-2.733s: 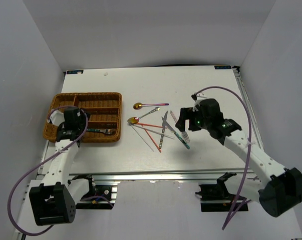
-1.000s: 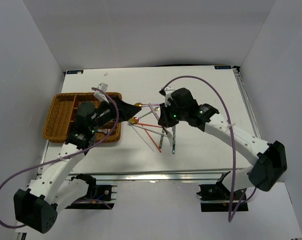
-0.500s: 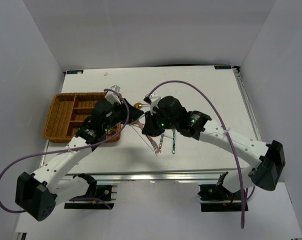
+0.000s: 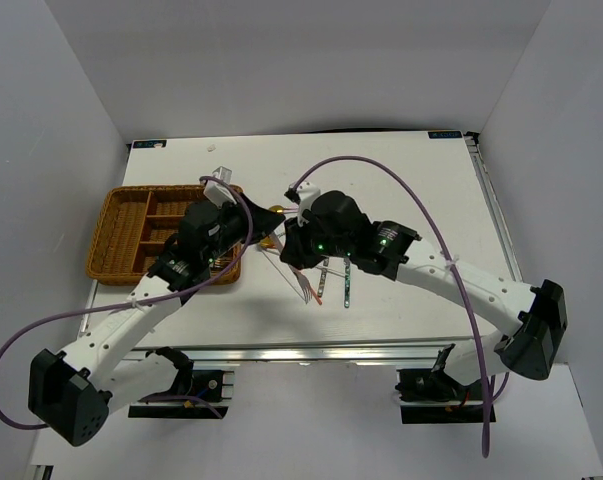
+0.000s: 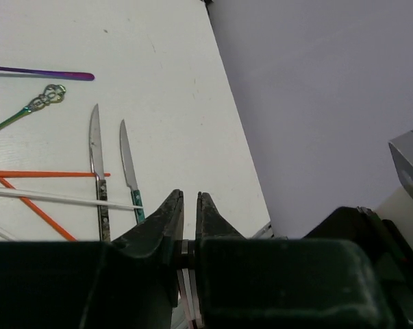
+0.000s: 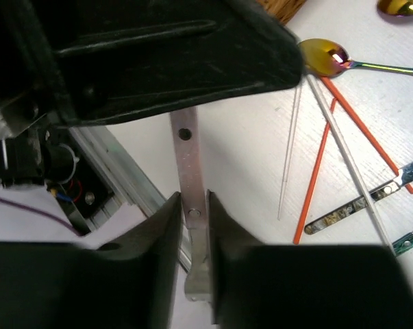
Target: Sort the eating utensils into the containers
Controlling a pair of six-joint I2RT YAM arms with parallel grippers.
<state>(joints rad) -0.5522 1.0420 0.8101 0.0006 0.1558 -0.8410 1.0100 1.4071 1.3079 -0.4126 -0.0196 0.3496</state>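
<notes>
The fork needs to go into the near section of the wicker tray next, so my left gripper needs to swing it to the left in the top view and down.
A pinkish fork [image 4: 305, 289] hangs over the table between both arms, tines toward the near edge. My right gripper [image 4: 289, 250] is opening around its flat pink handle [image 6: 188, 147]. That handle runs up under my left gripper [image 4: 270, 226]. In the left wrist view, the left gripper [image 5: 190, 197] is shut on the flat pink handle. The wicker tray [image 4: 116, 215] lies just left of both. Loose on the table are dark knives [image 5: 96, 147], red chopsticks [image 6: 316, 171], a silver chopstick [image 6: 288, 151] and a gold-bowled spoon [image 6: 322, 56].
A second gold spoon [image 4: 277, 211] lies behind the grippers, its purple handle [image 5: 42, 71] pointing right. A knife [image 4: 348, 280] lies right of the fork. The tray's corner [image 6: 281, 8] is close to the left gripper. The table's metal front rail [image 6: 117, 178] runs below the fork.
The right arm carried the fork left toward the tray. The left arm came out from the tray to meet it, and its open jaws closed on the fork's handle.
</notes>
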